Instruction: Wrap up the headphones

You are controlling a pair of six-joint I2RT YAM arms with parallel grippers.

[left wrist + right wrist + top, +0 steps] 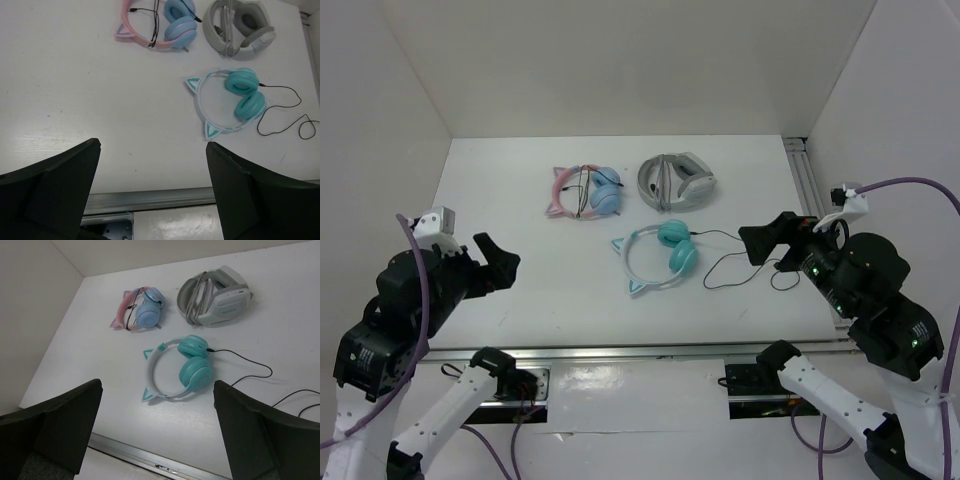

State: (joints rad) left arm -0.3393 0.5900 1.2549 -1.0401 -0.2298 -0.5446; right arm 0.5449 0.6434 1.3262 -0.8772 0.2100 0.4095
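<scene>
The headphones' headband between the cat ears is clear of cable, so my left gripper will go down onto it, to the right in the top view, and close.
The teal headphones [660, 258] lie flat in the middle of the white table, cat-ear headband to the left, earcups to the right. Their thin black cable [735, 262] trails loose to the right in loops. They also show in the left wrist view [227, 102] and the right wrist view [180, 370]. My left gripper [498, 263] is open and empty, raised at the left, well apart from them. My right gripper [770, 240] is open and empty, raised at the right, over the cable's far end.
Pink-and-blue cat-ear headphones [585, 191] and grey-and-white headphones [677, 181] lie behind the teal pair, each with its cable wrapped. A metal rail [805, 175] runs along the right edge. White walls enclose the table [520, 190].
</scene>
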